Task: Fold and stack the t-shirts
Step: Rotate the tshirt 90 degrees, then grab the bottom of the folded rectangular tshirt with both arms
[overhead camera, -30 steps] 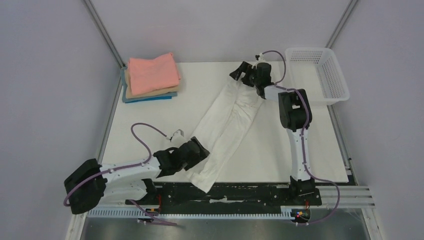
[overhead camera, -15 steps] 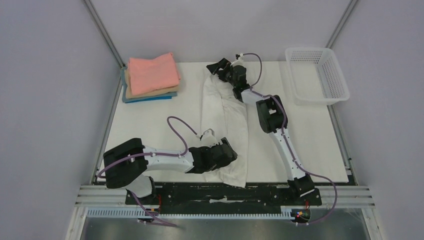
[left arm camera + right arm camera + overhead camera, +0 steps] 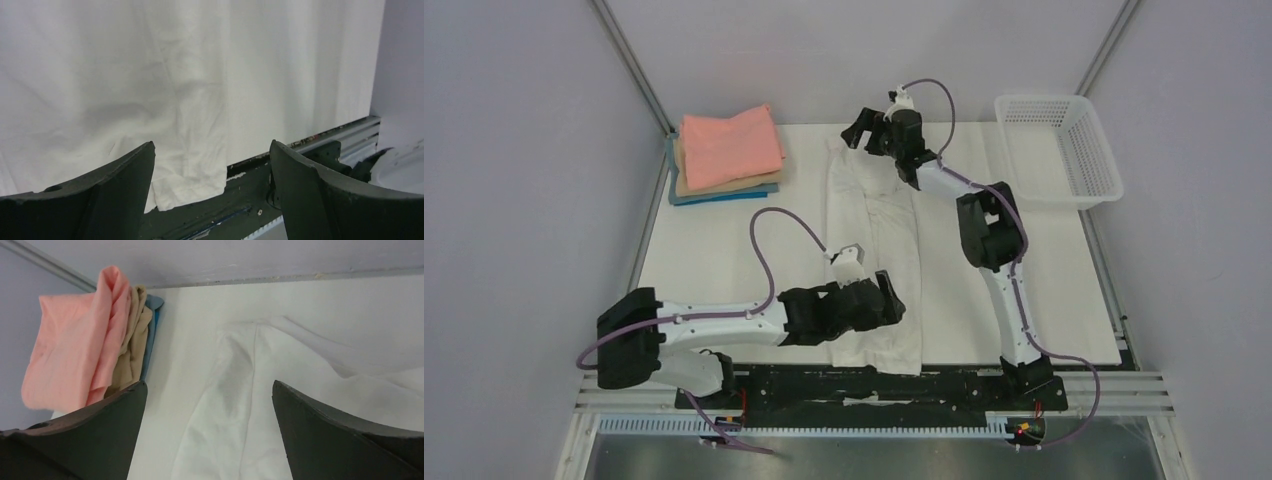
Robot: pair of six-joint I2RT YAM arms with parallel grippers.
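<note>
My left gripper is to move back and down, to the left in the top view, onto the near corner of the t-shirt's hem, because the near end of the t-shirt hangs over the table.
The white t-shirt [image 3: 876, 235] lies folded into a long strip down the middle of the table; its near end hangs over the front edge. It fills the left wrist view [image 3: 150, 75] and shows in the right wrist view [image 3: 240, 410]. My left gripper [image 3: 892, 300] is open and empty just above the shirt's near part. My right gripper [image 3: 856, 132] is open and empty above the shirt's far end. A stack of folded shirts, salmon-pink [image 3: 729, 148] on tan [image 3: 724, 185] on blue [image 3: 719, 197], sits at the back left, also in the right wrist view [image 3: 70, 350].
A white mesh basket [image 3: 1058, 150] stands at the back right corner. The black rail [image 3: 874, 385] runs along the table's front edge, also in the left wrist view [image 3: 210, 215]. Grey walls enclose the table.
Both grippers have let go of the white shirt and opened. The left gripper has moved right over the shirt's near part; the right gripper has lifted slightly at the far end. The shirt lies straight.
</note>
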